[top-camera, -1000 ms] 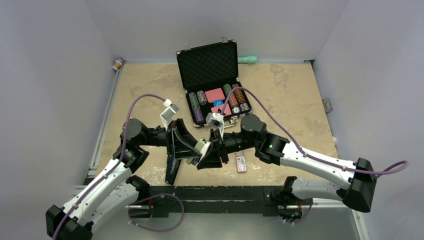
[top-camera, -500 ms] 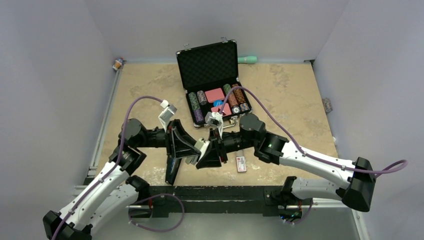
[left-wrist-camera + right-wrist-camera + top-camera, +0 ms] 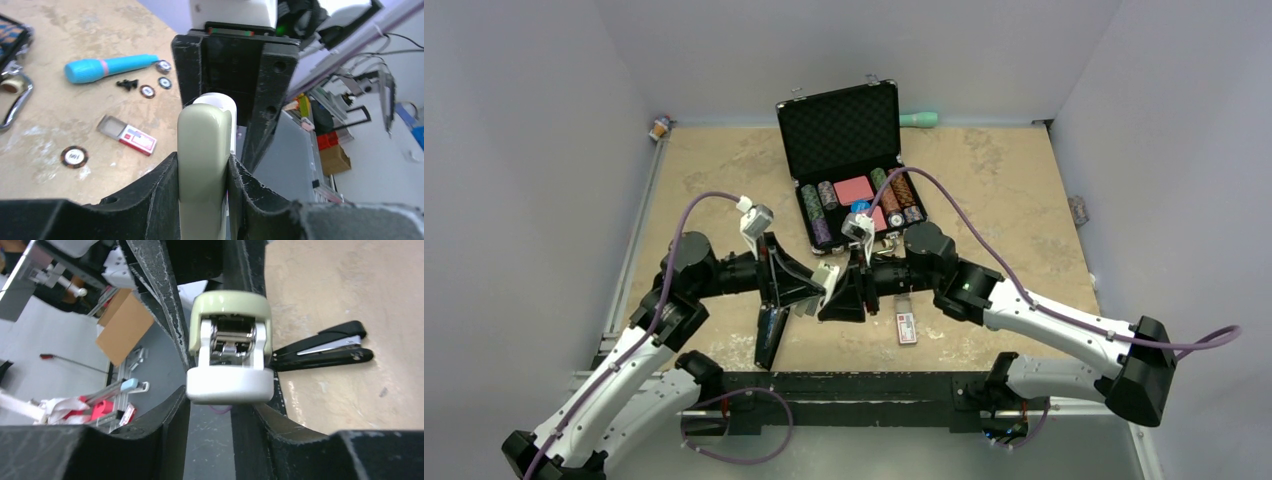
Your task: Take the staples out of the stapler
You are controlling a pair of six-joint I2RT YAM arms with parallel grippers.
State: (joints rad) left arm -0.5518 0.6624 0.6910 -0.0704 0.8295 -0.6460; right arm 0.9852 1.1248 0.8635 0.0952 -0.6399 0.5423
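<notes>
The tabletop (image 3: 796, 251) beside the case's near corner is bare, so I will next swing my left gripper outward, turn it fingers-down and lower the green stapler to release it there.
My left gripper (image 3: 807, 290) (image 3: 204, 167) is shut on a small pale green and white stapler (image 3: 202, 150) and holds it above the table's front middle. Its open end with the metal rail (image 3: 230, 342) faces my right gripper (image 3: 842, 297) (image 3: 212, 400). That gripper is open, its fingers (image 3: 272, 90) on either side of the stapler's white tip, and I cannot tell if they touch it. The long black stapler (image 3: 769, 338) (image 3: 325, 347) lies on the table under my left gripper, untouched.
A small red-and-white box (image 3: 906, 327) (image 3: 135, 140) lies slid open by my right arm. An open black case (image 3: 849, 165) with poker chips stands behind. A blue marker (image 3: 107, 67), loose chips (image 3: 74, 156) and small black screws (image 3: 127, 84) lie on the table.
Both grippers have moved a little away from the table's front edge, with the green and white stapler still held in the left one. The black stapler and the box have not moved.
</notes>
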